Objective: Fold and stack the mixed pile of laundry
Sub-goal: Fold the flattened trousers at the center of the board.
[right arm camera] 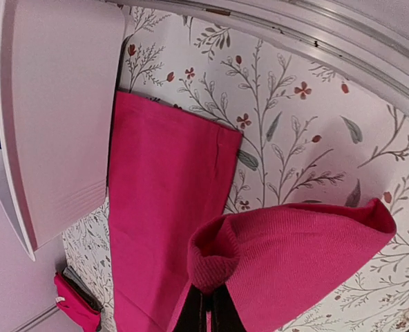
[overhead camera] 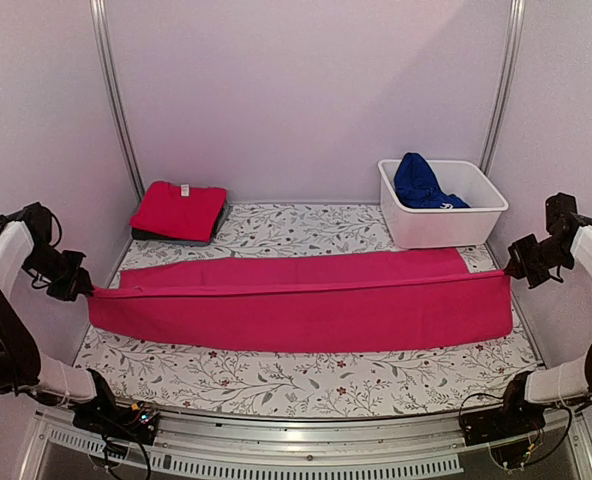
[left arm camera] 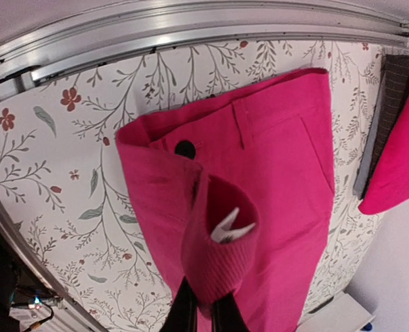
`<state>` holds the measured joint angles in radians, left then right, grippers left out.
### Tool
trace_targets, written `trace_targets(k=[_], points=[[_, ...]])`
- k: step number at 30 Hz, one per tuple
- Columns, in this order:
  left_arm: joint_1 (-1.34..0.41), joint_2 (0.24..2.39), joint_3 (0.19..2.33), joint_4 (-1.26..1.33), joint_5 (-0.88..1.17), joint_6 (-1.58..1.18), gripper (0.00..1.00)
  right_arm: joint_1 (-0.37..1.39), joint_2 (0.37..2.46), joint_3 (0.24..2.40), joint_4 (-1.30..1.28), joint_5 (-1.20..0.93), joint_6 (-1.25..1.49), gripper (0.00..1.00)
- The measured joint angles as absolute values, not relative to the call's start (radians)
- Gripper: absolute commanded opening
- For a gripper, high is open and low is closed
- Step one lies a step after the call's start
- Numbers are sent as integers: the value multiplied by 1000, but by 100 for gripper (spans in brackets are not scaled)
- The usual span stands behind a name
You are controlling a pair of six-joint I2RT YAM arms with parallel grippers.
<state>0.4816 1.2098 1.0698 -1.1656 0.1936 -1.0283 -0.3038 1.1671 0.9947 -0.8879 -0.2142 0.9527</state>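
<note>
The far trouser layer is below my left gripper and to its right in the top view, so my left gripper should go down onto that layer next and let go of the raised edge of the trousers.
A long magenta-pink pair of trousers (overhead camera: 306, 300) lies stretched across the table, folded lengthwise. My left gripper (overhead camera: 84, 288) is shut on its waistband end (left arm camera: 218, 270), where a black button (left arm camera: 185, 148) and a white label (left arm camera: 229, 227) show. My right gripper (overhead camera: 509, 268) is shut on the hem end (right arm camera: 246, 259), lifted off the cloth. A folded red tee (overhead camera: 179, 208) rests on a dark charcoal garment (overhead camera: 166, 236) at the back left. A royal blue garment (overhead camera: 421, 183) sits in the white tub (overhead camera: 446, 225).
The floral leaf-patterned cloth (overhead camera: 296, 375) covers the table. The tub's wall (right arm camera: 59, 117) is close beside the right gripper. Metal rails run along the near edge (overhead camera: 306, 425) and up the back corners.
</note>
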Motion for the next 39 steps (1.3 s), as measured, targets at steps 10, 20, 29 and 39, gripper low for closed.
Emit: trace_targets(k=[10, 20, 29, 39], points=[[429, 1404, 1065, -866, 271, -1053, 0, -249, 1511, 1104, -499, -381, 912, 0], [373, 1639, 1094, -627, 252, -1045, 0, -165, 1761, 1203, -254, -408, 863, 0], [296, 1884, 1167, -538, 219, -1001, 0, -157, 2007, 1173, -178, -402, 852, 0], [281, 1802, 1033, -443, 216, -967, 0, -171, 1777, 921, -233, -297, 905, 0]])
